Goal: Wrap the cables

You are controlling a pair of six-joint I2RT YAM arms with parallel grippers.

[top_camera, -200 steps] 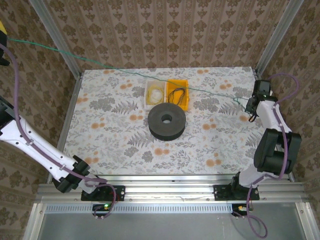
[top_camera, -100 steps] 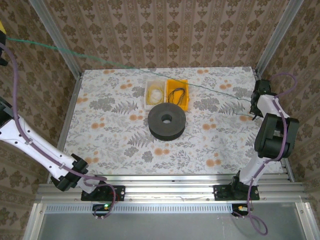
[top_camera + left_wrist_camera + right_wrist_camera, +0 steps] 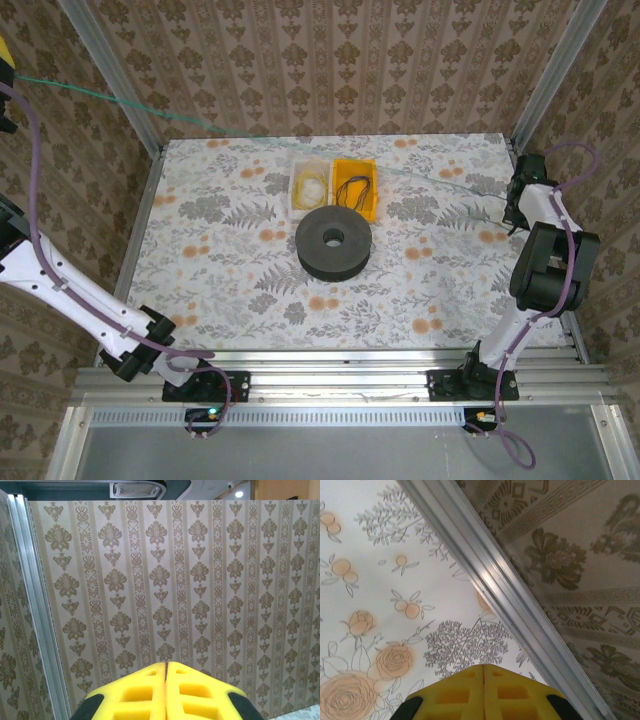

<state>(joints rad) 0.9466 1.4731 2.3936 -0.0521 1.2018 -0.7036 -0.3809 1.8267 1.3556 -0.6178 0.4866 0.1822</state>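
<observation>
The bar and wall crowd my right gripper, so next it needs to move away from them toward the orange bin and release the cable's end over the bare tabletop.
A thin green cable (image 3: 120, 100) hangs taut in the air from the far left wall, over the table, to its right edge. My left gripper (image 3: 4, 55) is high at the left, fingers pressed shut (image 3: 165, 664); the cable is hidden between the pads. My right gripper (image 3: 514, 210) holds the cable's other end by the right rail, shut (image 3: 484, 666) just above the tabletop. A pale yellow cable coil (image 3: 311, 187) lies in a white bin, and a dark cable coil (image 3: 355, 188) in an orange bin.
A wide black spool (image 3: 333, 242) lies flat mid-table in front of the two bins. An aluminium rail (image 3: 510, 595) and a wallpapered wall close in right beside my right gripper. The floral tabletop (image 3: 220, 260) is bare on the left and front.
My right gripper has moved back and right to the table's right rail, drawing the green cable straighter and farther back over the bins. The left arm has barely shifted.
</observation>
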